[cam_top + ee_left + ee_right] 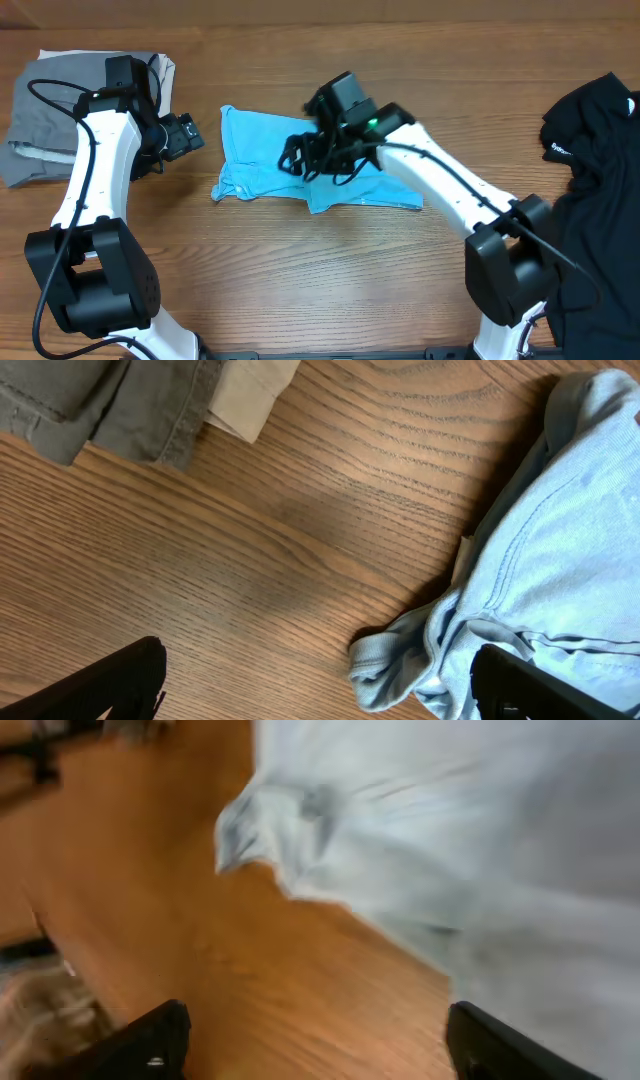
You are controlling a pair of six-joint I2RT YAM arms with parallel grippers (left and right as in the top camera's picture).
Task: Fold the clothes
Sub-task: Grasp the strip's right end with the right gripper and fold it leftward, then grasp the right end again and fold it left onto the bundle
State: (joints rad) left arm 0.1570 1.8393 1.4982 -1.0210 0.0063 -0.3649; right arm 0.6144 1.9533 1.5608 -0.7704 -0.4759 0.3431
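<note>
The shirt's folded end (411,195) lies below the robot's right gripper and to its right in the overhead view, so the gripper will move toward the black garment and down onto that end.
The light blue T-shirt (262,160) lies folded and bunched in the middle of the table; no lettering shows. My left gripper (190,133) is open and empty just left of the shirt's left edge; in the left wrist view (318,685) the shirt's crumpled sleeve (520,580) lies by its right finger. My right gripper (300,158) hovers over the shirt's middle, open and empty. Its wrist view is blurred: the fingers (315,1040) frame bare wood, with the shirt (450,850) above and to the right.
Grey trousers (55,110) lie folded at the back left, also at the top of the left wrist view (120,400). A black garment (600,170) is heaped at the right edge.
</note>
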